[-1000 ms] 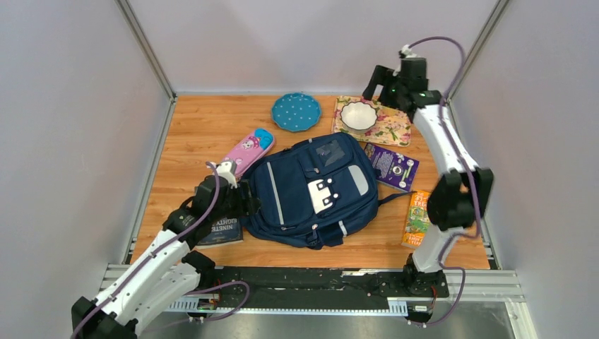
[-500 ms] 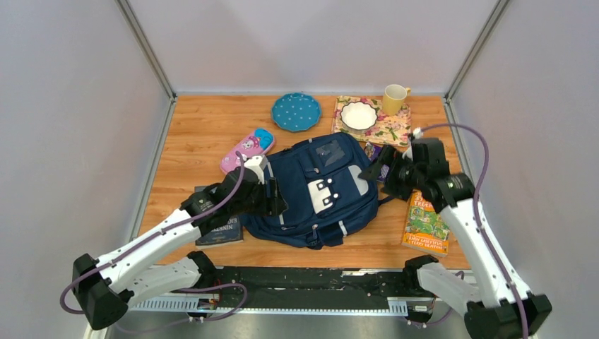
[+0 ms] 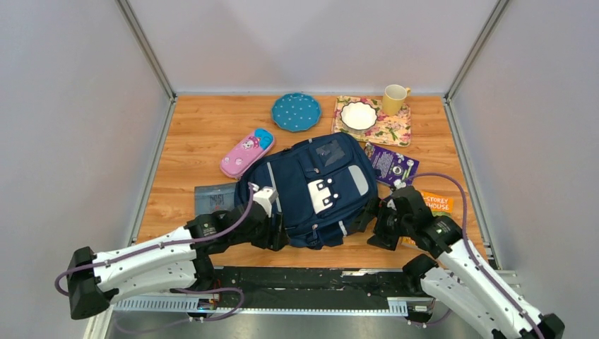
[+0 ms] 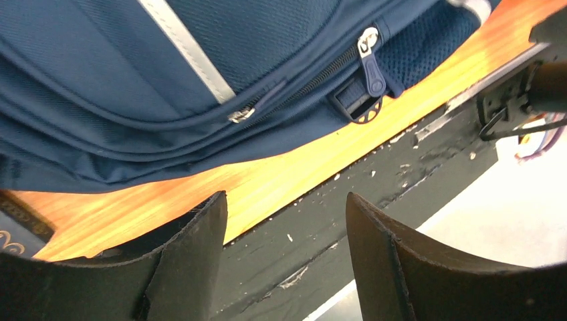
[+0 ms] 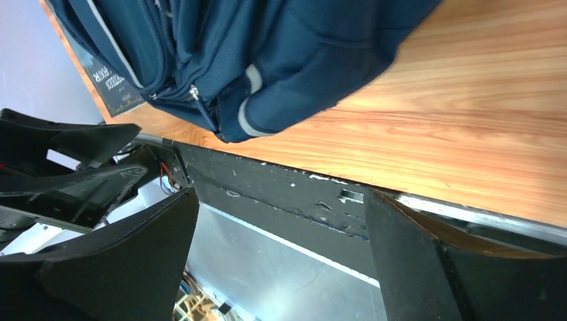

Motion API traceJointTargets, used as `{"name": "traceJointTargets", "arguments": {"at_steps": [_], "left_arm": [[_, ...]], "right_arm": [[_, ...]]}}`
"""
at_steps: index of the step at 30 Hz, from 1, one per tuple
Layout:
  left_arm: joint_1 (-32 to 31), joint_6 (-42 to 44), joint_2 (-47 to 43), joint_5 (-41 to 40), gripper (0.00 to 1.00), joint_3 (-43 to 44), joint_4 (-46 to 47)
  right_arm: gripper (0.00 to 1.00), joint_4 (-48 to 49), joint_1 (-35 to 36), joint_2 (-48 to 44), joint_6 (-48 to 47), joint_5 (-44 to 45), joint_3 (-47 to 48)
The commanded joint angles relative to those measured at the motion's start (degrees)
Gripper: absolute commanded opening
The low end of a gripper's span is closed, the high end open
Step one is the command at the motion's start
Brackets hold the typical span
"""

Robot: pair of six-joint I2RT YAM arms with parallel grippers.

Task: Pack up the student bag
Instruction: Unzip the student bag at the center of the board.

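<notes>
The right gripper lowers to the left in the top view onto the bag's side fabric next. The fabric's near corner lies just beyond my open, empty fingers.
The student bag (image 3: 311, 191), navy with pale stripes and a white patch, lies flat mid-table with its zips closed. My left gripper (image 3: 277, 235) sits low at the bag's near left corner, open and empty. In the left wrist view the left gripper (image 4: 285, 195) hangs over the table's front edge, with the bag (image 4: 134, 80) and a zip pull (image 4: 372, 70) just beyond it. My right gripper (image 3: 376, 227) is at the bag's near right corner, open wide. The right wrist view shows the right gripper (image 5: 281, 194) holding nothing, below the bag's corner (image 5: 281, 53).
A pink pencil case (image 3: 246, 151) and a dark book (image 3: 215, 199) lie left of the bag. A purple book (image 3: 392, 167) and an orange book (image 3: 436, 203) lie on its right. At the back are a teal plate (image 3: 296, 111), white bowl (image 3: 359, 115), floral mat (image 3: 392, 131) and yellow mug (image 3: 394, 99).
The right arm swung from the back right corner down to the bag's near right corner. The left gripper slid along the bag's left side to its near corner, uncovering the dark book.
</notes>
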Motion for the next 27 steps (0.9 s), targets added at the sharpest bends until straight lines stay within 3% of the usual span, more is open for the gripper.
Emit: {"name": "traceJointTargets", "arguments": {"at_steps": [1,6,11,15,17,18,20,21,27], "left_arm": [[-4.5,-1.0,3.6,-2.3,0.72,0.1,4.4],[-10.2,-4.3,5.7,-6.2,0.73,-2.2,6.7],[-10.7,-9.2,4.7,-14.3,0.76,-9.8,16.3],[-10.8,-10.3,7.6,-18.1,0.78,-11.3,19.4],[-10.7,-10.6,9.8,-20.2,0.79,-10.6,18.5],[-10.7,-10.9,10.0,-21.3,0.80,-10.1,18.2],[-10.7,-10.2,9.9,-23.6,0.81,-9.5,19.4],[-10.7,-9.5,9.4,-23.9,0.81,-9.4,20.3],[-10.7,-5.8,4.9,-30.1,0.82,-5.9,18.1]], "right_arm": [[0.97,14.4,6.0,4.6,5.8,2.1,-1.5],[0.97,29.4,10.8,11.4,10.8,5.0,-7.4],[0.94,32.8,11.0,16.2,10.0,9.6,-7.2],[0.67,36.0,10.9,19.3,8.8,9.1,-6.6],[0.61,35.5,11.0,20.6,8.4,8.6,-5.7],[0.45,35.4,11.0,20.7,7.8,8.5,-5.4],[0.24,35.3,11.0,19.9,7.6,8.0,-5.3],[0.00,35.3,11.0,19.3,7.7,7.6,-5.2],[0.00,38.6,11.0,11.9,8.1,1.9,-1.5]]}}
